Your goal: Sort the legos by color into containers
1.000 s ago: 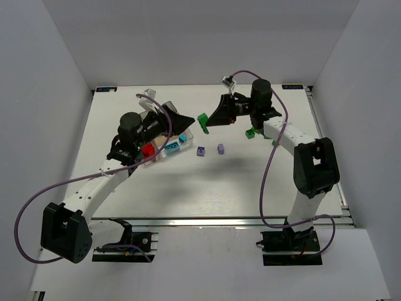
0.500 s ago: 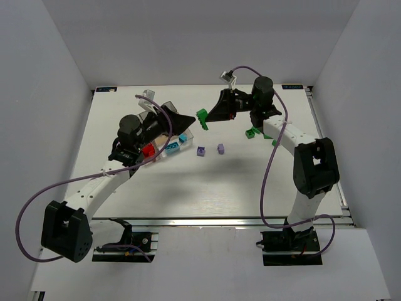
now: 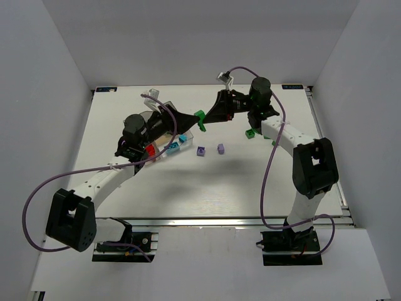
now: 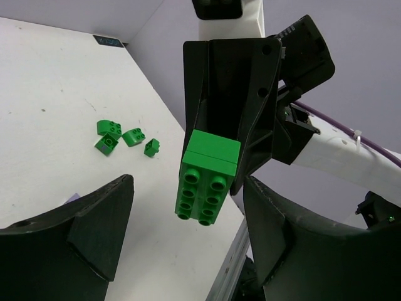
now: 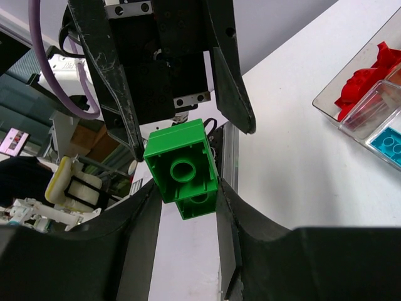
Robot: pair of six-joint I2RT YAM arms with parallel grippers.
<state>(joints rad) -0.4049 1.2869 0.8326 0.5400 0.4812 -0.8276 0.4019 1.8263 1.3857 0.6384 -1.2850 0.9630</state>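
Note:
Next, my right gripper lowers toward the left in the top view to release its green lego. The box's tan section (image 3: pixel 163 138) lies below it on that side.
My right gripper (image 3: pixel 205 120) is shut on a green lego made of two stacked bricks (image 3: pixel 200 116) and holds it in the air above the table, right of the box. In the right wrist view the green lego (image 5: pixel 183 168) sits clamped between the right gripper (image 5: pixel 186 191). My left gripper (image 3: pixel 190 120) is open and faces it. In the left wrist view the green lego (image 4: pixel 208 177) hangs just beyond the gap of the left gripper (image 4: pixel 188 232), with no contact visible. The clear box (image 3: pixel 161 154) holds red legos (image 5: pixel 366 81) and cyan legos (image 5: pixel 391 143).
Two pale purple legos (image 3: pixel 200 151) (image 3: pixel 220 148) lie on the table right of the box. A few loose green legos (image 3: pixel 250 132) lie under the right arm; they also show in the left wrist view (image 4: pixel 119 136). White walls enclose the table.
My right gripper has carried the green lego a little left and up. My left gripper has moved a little right, and now faces the lego.

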